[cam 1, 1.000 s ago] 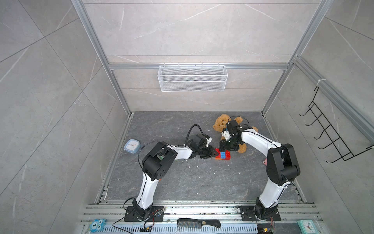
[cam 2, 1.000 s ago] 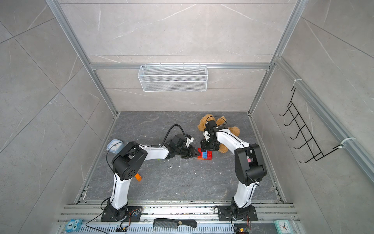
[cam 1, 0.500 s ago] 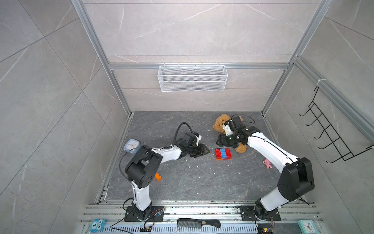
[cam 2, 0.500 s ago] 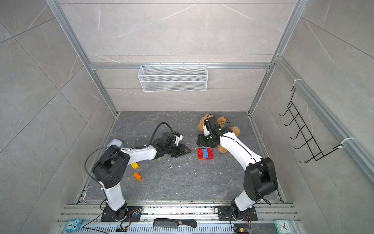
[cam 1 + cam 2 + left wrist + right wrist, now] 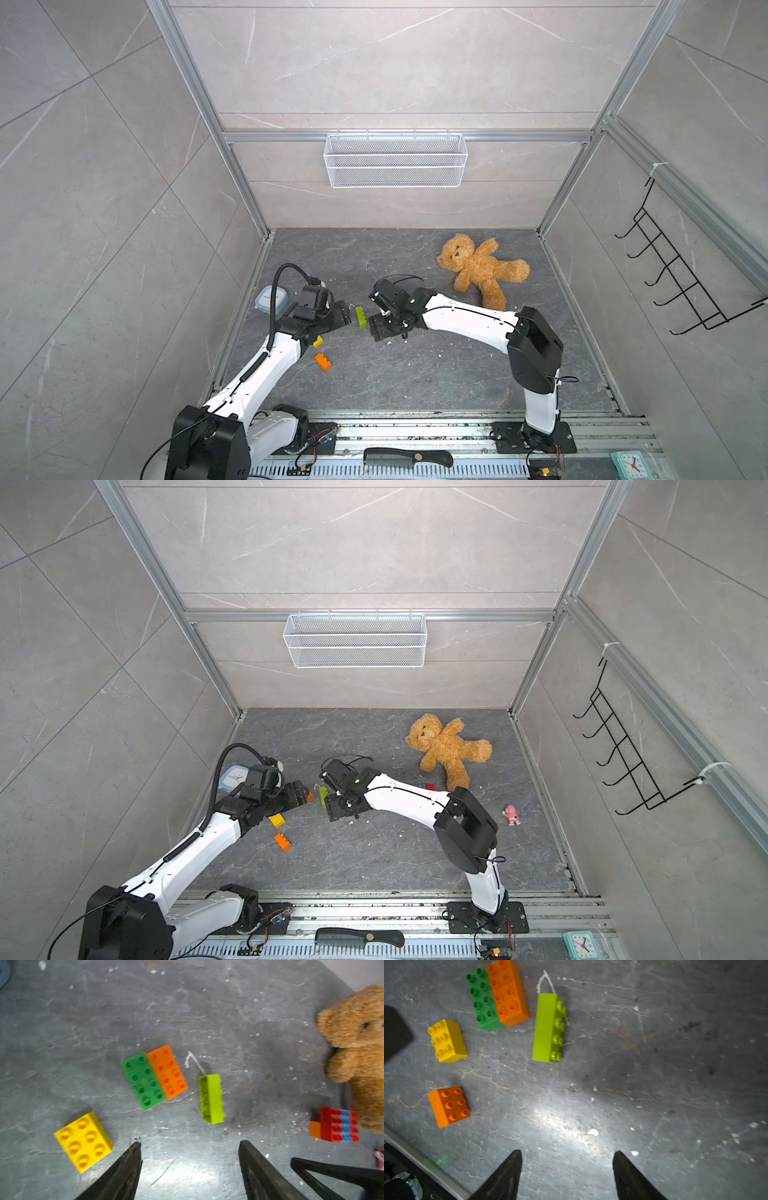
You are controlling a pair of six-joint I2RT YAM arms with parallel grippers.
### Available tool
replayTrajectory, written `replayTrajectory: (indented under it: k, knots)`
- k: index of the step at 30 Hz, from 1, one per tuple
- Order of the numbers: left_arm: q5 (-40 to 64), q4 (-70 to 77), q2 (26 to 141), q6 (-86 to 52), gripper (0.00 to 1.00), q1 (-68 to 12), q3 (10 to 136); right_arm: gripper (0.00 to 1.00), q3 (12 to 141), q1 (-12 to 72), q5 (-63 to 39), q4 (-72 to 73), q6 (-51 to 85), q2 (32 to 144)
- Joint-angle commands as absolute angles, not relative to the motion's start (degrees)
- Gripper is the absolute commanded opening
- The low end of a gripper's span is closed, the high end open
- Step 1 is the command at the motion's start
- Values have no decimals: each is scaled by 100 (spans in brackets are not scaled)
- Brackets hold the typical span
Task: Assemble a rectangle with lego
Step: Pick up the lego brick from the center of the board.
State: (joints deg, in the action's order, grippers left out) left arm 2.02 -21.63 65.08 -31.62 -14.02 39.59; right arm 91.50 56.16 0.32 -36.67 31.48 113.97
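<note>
My left gripper moves back past the yellow brick next, lowering its open fingers around the small orange brick (image 5: 322, 362), because it lies apart, nearer my base.
A lime lego brick (image 5: 360, 316) (image 5: 212, 1099) (image 5: 549, 1027) lies on its side on the grey floor, between my two grippers. My left gripper (image 5: 346, 318) (image 5: 190, 1144) is open just left of it, and nothing is between its fingers. My right gripper (image 5: 376, 324) (image 5: 566, 1154) is open just right of it, also empty. A green brick (image 5: 143, 1081) and an orange brick (image 5: 167, 1072) lie side by side, touching. A yellow brick (image 5: 318, 341) (image 5: 83, 1140) and a small orange brick (image 5: 323, 361) (image 5: 449, 1106) lie apart near the left arm. A red-and-blue block (image 5: 336, 1127) (image 5: 427, 787) sits by the teddy, mostly hidden behind the right arm in a top view.
A brown teddy bear (image 5: 478, 266) lies at the back right. A pink figurine (image 5: 512, 815) stands near the right wall. A small round clock (image 5: 270, 298) sits by the left wall. A wire basket (image 5: 395, 160) hangs on the back wall. A black comb (image 5: 407, 457) lies on the front rail.
My left gripper left the red-and-blue block, drew back to the left and opened. My right arm swung left from beside the teddy to the lime brick.
</note>
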Motion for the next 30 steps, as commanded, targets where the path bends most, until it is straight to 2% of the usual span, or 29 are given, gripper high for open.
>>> replayTrajectory:
  k: [1, 5, 9, 15, 20, 25, 30]
  knots:
    - [807, -1833, 6912, -2996, 76, -954, 4058, 72, 9447, 5589, 218, -3957, 3076, 11534]
    - [1360, -1638, 7909, -2970, 75, -523, 4614, 71, 9474, 5631, 111, -3984, 3032, 11606]
    - [1062, -2021, 8305, -3012, 72, -342, 4991, 67, 9486, 5770, 46, -4028, 2996, 11679]
    - [-44, -3028, 7476, -3223, 72, -303, 4704, 66, 9563, 6089, 0, -4034, 2960, 11832]
    - [213, -3750, 6578, -3735, 72, -301, 4120, 68, 9888, 6240, 80, -4221, 2802, 12038]
    - [572, -4241, 5725, -4377, 72, -363, 3586, 68, 9669, 6143, 433, -4087, 2852, 11801]
    - [526, -4220, 5618, -4668, 70, -709, 3305, 68, 9544, 5986, 457, -4035, 2908, 11671]
